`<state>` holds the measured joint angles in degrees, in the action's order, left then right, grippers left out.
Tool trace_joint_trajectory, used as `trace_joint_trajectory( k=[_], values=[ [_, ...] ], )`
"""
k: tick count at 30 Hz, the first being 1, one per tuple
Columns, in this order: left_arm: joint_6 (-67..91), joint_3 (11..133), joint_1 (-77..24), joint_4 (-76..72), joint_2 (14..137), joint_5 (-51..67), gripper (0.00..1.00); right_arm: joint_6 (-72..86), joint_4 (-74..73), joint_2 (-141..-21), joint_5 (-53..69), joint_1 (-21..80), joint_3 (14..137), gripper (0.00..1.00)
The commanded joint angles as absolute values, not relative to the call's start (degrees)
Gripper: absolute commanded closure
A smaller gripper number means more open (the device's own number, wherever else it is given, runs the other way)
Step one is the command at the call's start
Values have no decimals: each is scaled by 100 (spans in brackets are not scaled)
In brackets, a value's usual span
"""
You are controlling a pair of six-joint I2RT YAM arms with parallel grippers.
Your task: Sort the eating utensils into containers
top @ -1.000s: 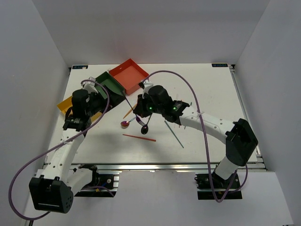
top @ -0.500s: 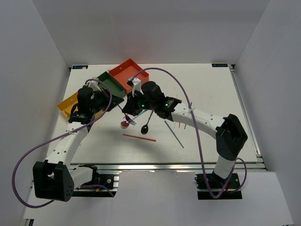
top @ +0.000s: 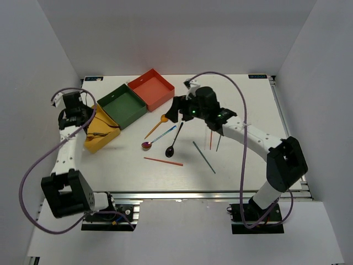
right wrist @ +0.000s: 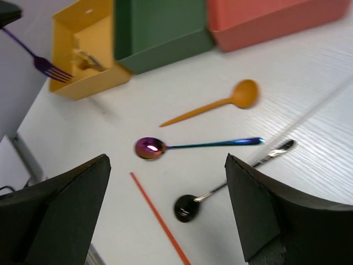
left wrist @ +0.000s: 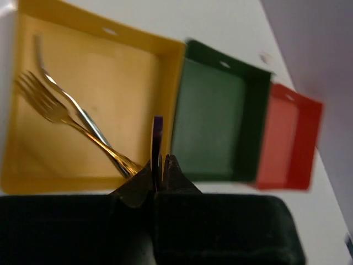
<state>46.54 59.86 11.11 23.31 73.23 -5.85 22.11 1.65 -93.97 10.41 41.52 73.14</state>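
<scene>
Gold and silver forks already lie in the yellow container (left wrist: pixel 99 105). I should next move my left gripper down toward them, with the purple fork over the yellow container's bottom.
My left gripper (left wrist: pixel 160 163) is shut on the slim handle of a purple fork (left wrist: pixel 157 132), holding it above the yellow container (left wrist: pixel 99 105), where a gold fork (left wrist: pixel 55 110) and a silver fork (left wrist: pixel 66 94) lie. The right wrist view also shows the purple fork (right wrist: pixel 41 62) beside the yellow container (right wrist: pixel 83 44). From above, the left gripper (top: pixel 81 117) is at the table's left. My right gripper (top: pixel 175 108) hangs open and holds nothing above a gold spoon (right wrist: pixel 220 105), an iridescent spoon (right wrist: pixel 193 146) and a black spoon (right wrist: pixel 186 207).
The green container (top: pixel 122 106) and red container (top: pixel 151 88) stand in a row right of the yellow one. A red chopstick (top: pixel 163 161), a teal chopstick (top: pixel 204 157) and two more thin sticks (top: pixel 210 138) lie mid-table.
The left gripper shut on the purple fork mid-table and carried it left to above the yellow container. The right gripper opened and drew back to the right.
</scene>
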Motion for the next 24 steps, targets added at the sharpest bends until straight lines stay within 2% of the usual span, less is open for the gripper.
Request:
trace_joint_trajectory(
  k=[1, 8, 11, 17, 18, 20, 21, 22, 24],
  values=[
    [4289, 6591, 1318, 2891, 7830, -1938, 100, 2198, 360, -9044, 966, 3772, 7067, 11],
    [4745, 6706, 1503, 2418, 8700, -2119, 100, 2013, 430, -9228, 1467, 3586, 7049, 11],
    [4930, 6654, 1494, 2321, 8929, -2136, 90, 1943, 518, -9202, 1564, 3595, 6961, 11],
    [4983, 6504, 1503, 2118, 9167, -2267, 84, 1934, 659, -9237, 1688, 3577, 6891, 11],
    [4992, 6487, 1503, 2118, 9176, -2259, 79, 1925, 668, -9246, 1688, 3577, 6891, 11],
    [5001, 6478, 1503, 2118, 9167, -2215, 48, 1907, 651, -9298, 1740, 3577, 6926, 11],
    [5036, 6478, 1503, 2170, 9141, -2232, 29, 1907, 650, -9316, 1749, 3577, 6943, 11],
    [5062, 6504, 1503, 2284, 9097, -2276, 2, 1907, 633, -9369, 1714, 3577, 6987, 11],
    [5054, 6513, 1503, 2346, 9036, -2442, 2, 1960, 484, -9422, 1513, 3586, 7057, 11]
  ],
)
